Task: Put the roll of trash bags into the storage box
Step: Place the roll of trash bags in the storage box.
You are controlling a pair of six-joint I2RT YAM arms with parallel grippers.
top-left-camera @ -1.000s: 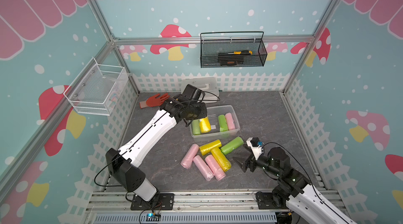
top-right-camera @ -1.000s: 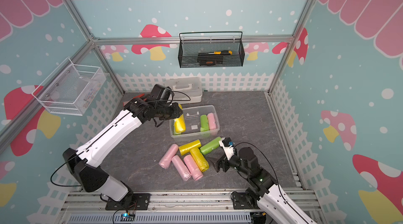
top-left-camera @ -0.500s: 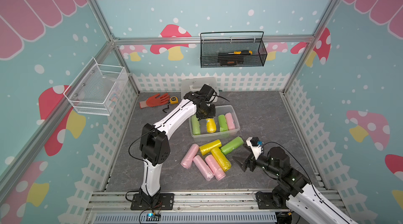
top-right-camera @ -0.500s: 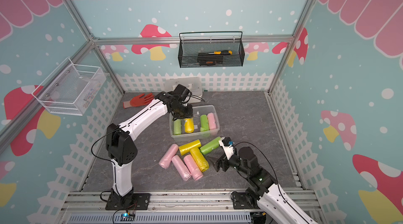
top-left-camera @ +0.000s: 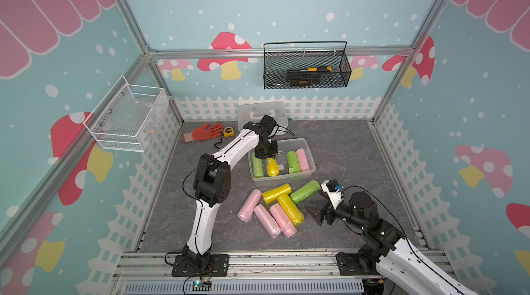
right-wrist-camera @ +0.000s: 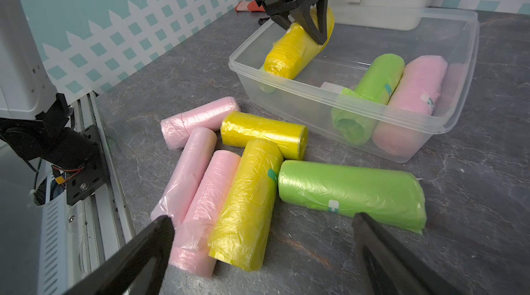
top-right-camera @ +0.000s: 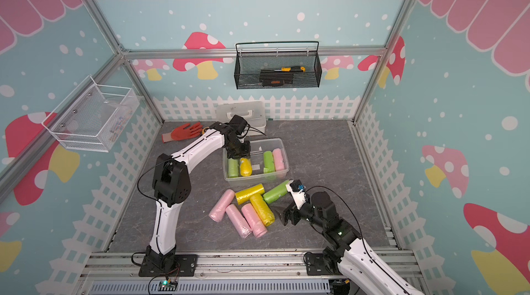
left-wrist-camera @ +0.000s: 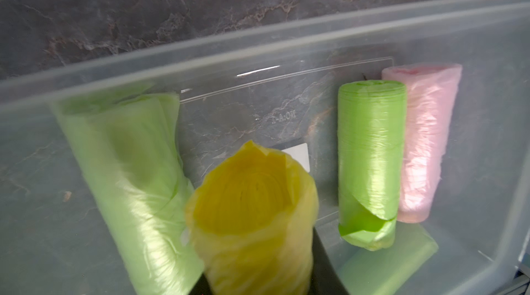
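Note:
The yellow roll goes down onto the gap with my left gripper next and is released there. The bare bottom of the storage box beside the lone green roll [left-wrist-camera: 212, 140] lies open.
The storage box [top-left-camera: 282, 180] [top-right-camera: 258, 180] is a clear tub in mid-table. It holds two green rolls [top-left-camera: 293, 161] and a pink one [top-left-camera: 302, 159]. My left gripper [top-left-camera: 269, 158] [right-wrist-camera: 304, 33] is shut on a yellow roll of trash bags [top-left-camera: 272, 166] [left-wrist-camera: 252, 216] [right-wrist-camera: 295, 49]. That roll tilts down into the box [right-wrist-camera: 372, 112] between the green rolls. Several loose pink, yellow and green rolls [top-left-camera: 276, 193] [right-wrist-camera: 258, 193] lie in front of the box. My right gripper [top-left-camera: 318, 206] [right-wrist-camera: 261, 219] stands open just short of them, holding nothing.
A white case with a handle [top-left-camera: 262, 110] stands behind the box. A red glove [top-left-camera: 205, 133] and a yellow tape measure [top-left-camera: 228, 131] lie at the back left. A black wire basket [top-left-camera: 305, 68] and a white mesh basket [top-left-camera: 126, 118] hang on the walls.
The left arm has folded its elbow upward while the gripper, still shut on the yellow roll, stayed over the box and shifted slightly right. The right arm has not moved.

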